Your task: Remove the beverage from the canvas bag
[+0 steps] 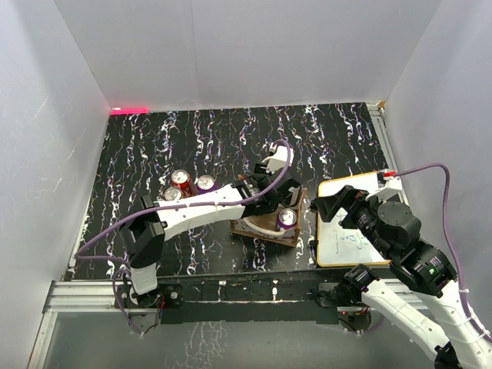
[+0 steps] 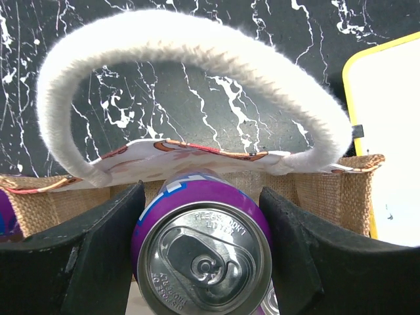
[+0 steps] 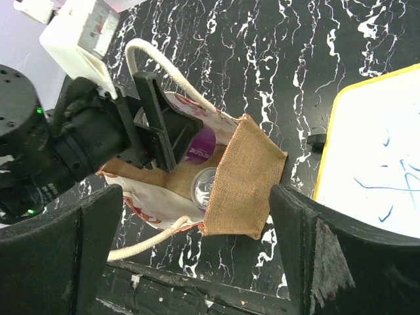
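My left gripper needs to rise clear of the bag (image 1: pixel 261 229) next, because its purple can is still inside the bag. Then it should go down onto the tabletop beside the standing cans to release.
The canvas bag (image 1: pixel 261 229) stands near the table's front middle, with burlap walls (image 3: pixel 248 172) and cream rope handles (image 2: pixel 197 46). My left gripper (image 1: pixel 267 201) reaches down into it, and its jaws are pressed on both sides of an upright purple can (image 2: pixel 203 252), also seen from the right wrist (image 3: pixel 205 146). A second purple can (image 1: pixel 287 218) stands in the bag's right end (image 3: pixel 206 187). My right gripper (image 1: pixel 332 206) is open and empty, hovering over the bag's near right side (image 3: pixel 203 256).
Three cans stand on the table left of the bag: a red one (image 1: pixel 182 181), a purple one (image 1: pixel 205 183) and another red one (image 1: pixel 172 194). A white yellow-rimmed board (image 1: pixel 350 231) lies right of the bag. White walls enclose the table.
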Robot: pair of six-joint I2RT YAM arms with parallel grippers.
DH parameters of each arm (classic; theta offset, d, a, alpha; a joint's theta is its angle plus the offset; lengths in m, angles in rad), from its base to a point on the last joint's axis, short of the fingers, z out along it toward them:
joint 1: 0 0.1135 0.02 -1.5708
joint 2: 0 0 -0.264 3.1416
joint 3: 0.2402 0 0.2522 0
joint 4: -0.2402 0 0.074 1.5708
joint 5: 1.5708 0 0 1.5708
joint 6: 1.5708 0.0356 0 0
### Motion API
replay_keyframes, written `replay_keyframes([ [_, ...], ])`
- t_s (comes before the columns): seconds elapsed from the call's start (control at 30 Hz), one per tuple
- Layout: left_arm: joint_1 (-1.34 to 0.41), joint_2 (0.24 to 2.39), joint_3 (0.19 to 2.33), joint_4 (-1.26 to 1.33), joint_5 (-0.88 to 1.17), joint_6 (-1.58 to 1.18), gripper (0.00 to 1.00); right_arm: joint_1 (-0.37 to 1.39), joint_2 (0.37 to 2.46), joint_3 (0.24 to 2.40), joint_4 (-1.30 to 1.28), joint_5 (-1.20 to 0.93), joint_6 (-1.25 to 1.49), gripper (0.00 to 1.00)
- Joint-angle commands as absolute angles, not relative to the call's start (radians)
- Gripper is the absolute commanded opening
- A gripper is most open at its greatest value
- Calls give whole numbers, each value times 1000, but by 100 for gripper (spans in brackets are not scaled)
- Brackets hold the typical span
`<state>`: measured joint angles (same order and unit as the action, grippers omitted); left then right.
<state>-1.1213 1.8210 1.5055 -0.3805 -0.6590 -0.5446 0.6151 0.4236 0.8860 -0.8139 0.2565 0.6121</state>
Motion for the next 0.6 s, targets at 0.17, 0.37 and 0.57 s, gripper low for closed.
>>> replay_keyframes([
  [0.17,-1126,1567,1463,-241,-740,-409,17,614,453,896,-795,262,613,98],
  [0.37,-1126,1363,1362,-141,-762,-257,10,615,463,894,-795,261,614,98],
  [0.57,-1126,1161,1272,-81,-803,-175,5,615,491,899,-795,259,610,98],
])
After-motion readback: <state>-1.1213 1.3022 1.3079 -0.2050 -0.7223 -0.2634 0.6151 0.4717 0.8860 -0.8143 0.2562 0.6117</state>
